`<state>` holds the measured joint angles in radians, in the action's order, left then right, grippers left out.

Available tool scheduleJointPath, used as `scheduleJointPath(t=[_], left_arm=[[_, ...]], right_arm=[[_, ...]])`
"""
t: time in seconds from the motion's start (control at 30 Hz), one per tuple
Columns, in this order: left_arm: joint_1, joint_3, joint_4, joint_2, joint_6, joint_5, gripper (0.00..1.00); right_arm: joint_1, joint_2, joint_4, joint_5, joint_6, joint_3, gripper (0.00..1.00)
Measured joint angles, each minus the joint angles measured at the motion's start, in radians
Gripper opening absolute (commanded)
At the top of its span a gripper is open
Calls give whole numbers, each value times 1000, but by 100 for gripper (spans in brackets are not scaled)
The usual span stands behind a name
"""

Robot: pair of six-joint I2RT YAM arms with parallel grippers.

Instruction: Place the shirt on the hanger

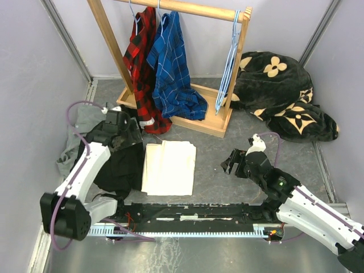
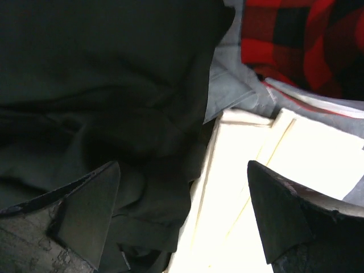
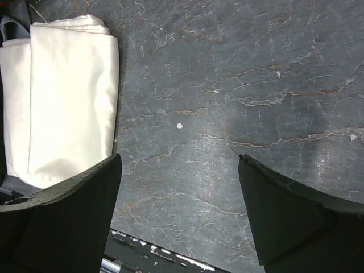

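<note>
One open finger of my left gripper hangs over the cream cloth, so the gripper needs to lower and shift left in the wrist view onto the black shirt's rumpled fold (image 1: 128, 158) (image 2: 136, 147).
The black shirt (image 1: 122, 166) lies crumpled on the floor at the left, beside a folded cream cloth. It fills the left of the left wrist view (image 2: 114, 102). My left gripper (image 1: 133, 139) hovers open over the shirt's right edge where it meets the cream cloth, its jaws (image 2: 183, 170) wide apart and empty. Light-blue wire hangers (image 1: 230, 65) hang at the right end of the wooden rack. My right gripper (image 1: 230, 162) is open and empty over bare floor (image 3: 179, 159), right of the cream cloth.
The wooden rack (image 1: 187, 8) carries a red plaid shirt (image 1: 142, 62) and a blue plaid shirt (image 1: 170, 62). The cream cloth (image 1: 169, 168) lies centre. A grey shirt (image 1: 85, 122) lies far left. A black flowered blanket (image 1: 284, 96) is heaped at the back right.
</note>
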<state>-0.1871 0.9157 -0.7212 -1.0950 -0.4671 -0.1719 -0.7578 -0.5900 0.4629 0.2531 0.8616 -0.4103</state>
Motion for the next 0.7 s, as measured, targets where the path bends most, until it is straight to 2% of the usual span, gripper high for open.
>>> scheduleJointPath(t=[0.1,0.2,0.27,0.43,0.5,0.53,0.7], left_arm=[[-1,-62,59,-77,-21,40,99],[-3,-120,78,-134,-43,7,96],[-3,-144,80,-146,-69,-35,84],[-3,-193,124,-150,-149,-102,22],[-3,-211,137,-148,-167,-110,7],[-3,-216,139,-143,-177,-113,3],[-3,-200,113,-27,-185,-137,3]], right_arm=[[-2,0,3,-3,-2,0,91],[-2,0,5,-10,-6,0,91],[-2,2,5,-18,-6,3,91],[-2,41,22,-37,-5,12,90],[-2,63,36,-39,-4,11,90],[-2,75,47,-38,-4,8,90],[-2,135,135,-17,-10,-34,90]])
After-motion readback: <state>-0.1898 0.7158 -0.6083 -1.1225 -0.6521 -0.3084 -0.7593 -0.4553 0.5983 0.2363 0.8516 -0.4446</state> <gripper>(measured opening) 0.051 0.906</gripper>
